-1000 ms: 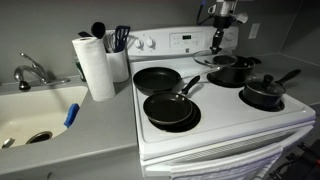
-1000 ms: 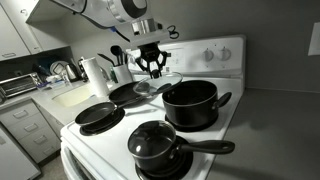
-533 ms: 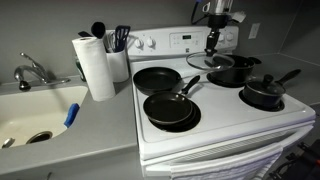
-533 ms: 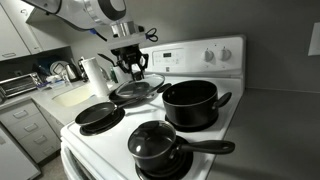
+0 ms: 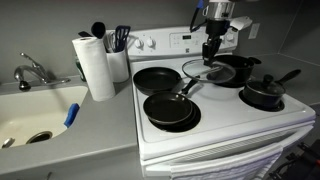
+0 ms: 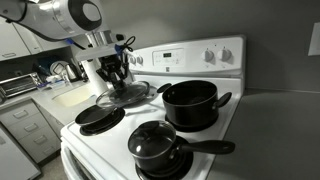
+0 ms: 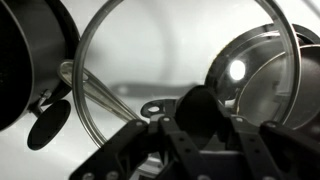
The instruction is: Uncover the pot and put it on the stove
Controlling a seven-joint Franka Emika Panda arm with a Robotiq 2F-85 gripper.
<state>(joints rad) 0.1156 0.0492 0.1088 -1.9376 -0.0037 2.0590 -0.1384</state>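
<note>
The lid goes down and back with my gripper next for release on the bare stovetop beside the small saucepan (image 5: 219, 108), which lies below and back of the gripper.
My gripper (image 5: 212, 50) is shut on the black knob of the round clear-glass lid (image 5: 206, 70) and holds it above the white stove (image 5: 232, 125), between the back frying pan and the pot. The wide black pot (image 5: 236, 71) stands uncovered on the back burner. In the other exterior view the gripper (image 6: 118, 76) holds the lid (image 6: 126, 95) to the left of the open pot (image 6: 190, 103). The wrist view shows the lid's rim (image 7: 100, 40) and my fingers (image 7: 196, 115) closed around its knob.
Two flat black frying pans (image 5: 157, 79) (image 5: 170, 108) sit on the burners nearer the sink. A small lidded saucepan with a long handle (image 5: 265, 93) (image 6: 156, 146) is at the front. A paper towel roll (image 5: 94, 67), a utensil holder (image 5: 119, 58) and the sink (image 5: 30, 115) are beside the stove.
My gripper has carried the lid sideways off the pot toward the frying pans and the sink side. The pot now stands uncovered.
</note>
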